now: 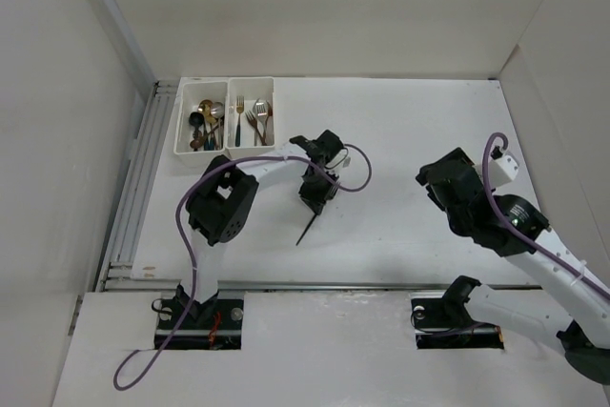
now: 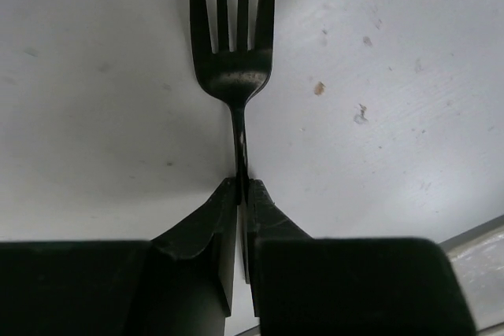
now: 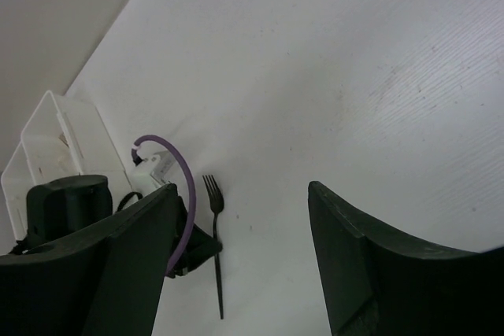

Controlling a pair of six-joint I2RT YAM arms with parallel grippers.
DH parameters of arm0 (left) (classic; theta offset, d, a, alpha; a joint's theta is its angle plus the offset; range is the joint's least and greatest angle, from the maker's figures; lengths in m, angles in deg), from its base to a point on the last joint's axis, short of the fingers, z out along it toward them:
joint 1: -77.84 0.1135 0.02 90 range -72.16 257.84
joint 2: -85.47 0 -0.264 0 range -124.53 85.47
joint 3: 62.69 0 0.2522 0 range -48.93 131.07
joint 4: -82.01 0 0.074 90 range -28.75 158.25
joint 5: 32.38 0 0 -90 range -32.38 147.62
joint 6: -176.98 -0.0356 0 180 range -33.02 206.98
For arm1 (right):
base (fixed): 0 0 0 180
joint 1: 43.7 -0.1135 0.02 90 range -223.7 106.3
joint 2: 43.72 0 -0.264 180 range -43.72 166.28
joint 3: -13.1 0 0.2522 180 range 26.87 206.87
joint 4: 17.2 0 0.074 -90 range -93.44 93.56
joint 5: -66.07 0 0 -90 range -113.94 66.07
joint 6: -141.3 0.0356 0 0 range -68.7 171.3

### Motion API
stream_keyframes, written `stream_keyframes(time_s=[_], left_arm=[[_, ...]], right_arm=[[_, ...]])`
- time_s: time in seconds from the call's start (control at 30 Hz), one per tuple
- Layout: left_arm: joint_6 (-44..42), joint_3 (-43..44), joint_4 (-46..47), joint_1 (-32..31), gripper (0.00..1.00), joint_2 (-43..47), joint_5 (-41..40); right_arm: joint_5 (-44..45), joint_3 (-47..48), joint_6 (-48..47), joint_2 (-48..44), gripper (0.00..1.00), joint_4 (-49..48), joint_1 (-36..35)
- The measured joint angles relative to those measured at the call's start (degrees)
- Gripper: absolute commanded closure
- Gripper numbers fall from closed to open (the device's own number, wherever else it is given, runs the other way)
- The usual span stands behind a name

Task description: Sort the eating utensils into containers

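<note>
My left gripper will next lift the black fork, swing outward over the bin beside the spoons that already holds forks, then open.
A black fork (image 2: 234,76) is pinched at its neck by my left gripper (image 2: 240,184), tines pointing away from the wrist, close to the white table. From above, its handle (image 1: 305,229) sticks out below my left gripper (image 1: 317,193) at mid-table. The fork also shows in the right wrist view (image 3: 216,234). The two joined white bins stand at the far left: the left bin (image 1: 181,123) holds spoons, the right bin (image 1: 272,113) holds forks. My right gripper (image 3: 242,194) is open and empty, well to the right (image 1: 440,176).
White walls close off the table at the back and on both sides. A metal rail (image 1: 133,197) runs along the left edge. My left arm's purple cable (image 1: 355,171) loops beside its wrist. The bins also show in the right wrist view (image 3: 55,135).
</note>
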State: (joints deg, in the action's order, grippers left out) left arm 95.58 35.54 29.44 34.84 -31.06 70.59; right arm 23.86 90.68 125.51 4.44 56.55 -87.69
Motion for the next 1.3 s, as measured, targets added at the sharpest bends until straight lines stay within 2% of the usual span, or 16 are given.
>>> stream_keyframes(time_s=[0.13,0.3,0.47,0.67,0.87,0.9,0.93,0.97,1.0,1.03,1.13,1.23,1.3], left_arm=[[-1.8,5.0,-0.7,2.3,1.00,-0.6,-2.2],[-4.5,21.3,-0.8,6.7,1.00,0.0,-6.9],[-5.4,34.1,2.8,16.5,1.00,4.0,-11.9],[-5.5,35.4,8.7,28.8,1.00,4.4,-16.7],[-5.7,30.4,10.8,30.5,1.00,-2.5,-16.7],[-5.8,28.9,11.0,30.3,0.97,-3.5,-16.5],[-5.8,27.5,11.0,30.1,0.88,-4.3,-16.4],[-6.1,26.0,10.9,29.9,0.75,-5.0,-16.2],[-6.2,24.9,10.8,29.8,0.49,-5.6,-16.2],[-6.5,24.1,10.7,29.7,0.42,-6.0,-16.4],[-6.5,24.0,10.3,29.6,0.27,-6.3,-17.8],[-6.3,26.7,9.4,29.6,0.26,-6.3,-21.6],[-6.3,29.1,8.7,30.0,0.17,-5.8,-24.4]], right_arm=[[0.1,0.2,-2.0,1.9,0.28,-1.0,0.0],[0.4,0.5,-7.8,5.2,0.27,-7.1,0.0],[0.9,2.1,-15.8,10.8,0.26,-15.1,0.0],[1.7,8.1,-23.5,19.2,0.22,-21.0,0.0],[1.9,10.8,-27.1,24.3,0.21,-23.6,0.0],[1.7,10.8,-27.5,24.5,0.21,-23.6,0.0],[1.7,10.8,-27.7,24.6,0.19,-23.6,0.0],[1.6,10.8,-27.8,24.6,0.15,-23.6,0.0],[1.5,10.8,-28.0,24.6,0.12,-23.7,0.0],[1.5,10.8,-28.1,24.6,0.09,-23.8,0.0],[1.1,10.8,-28.6,24.6,0.01,-24.1,0.0],[1.0,10.8,-29.6,24.5,0.01,-24.1,0.2],[0.0,10.8,-30.4,23.8,0.01,-24.0,1.1]])
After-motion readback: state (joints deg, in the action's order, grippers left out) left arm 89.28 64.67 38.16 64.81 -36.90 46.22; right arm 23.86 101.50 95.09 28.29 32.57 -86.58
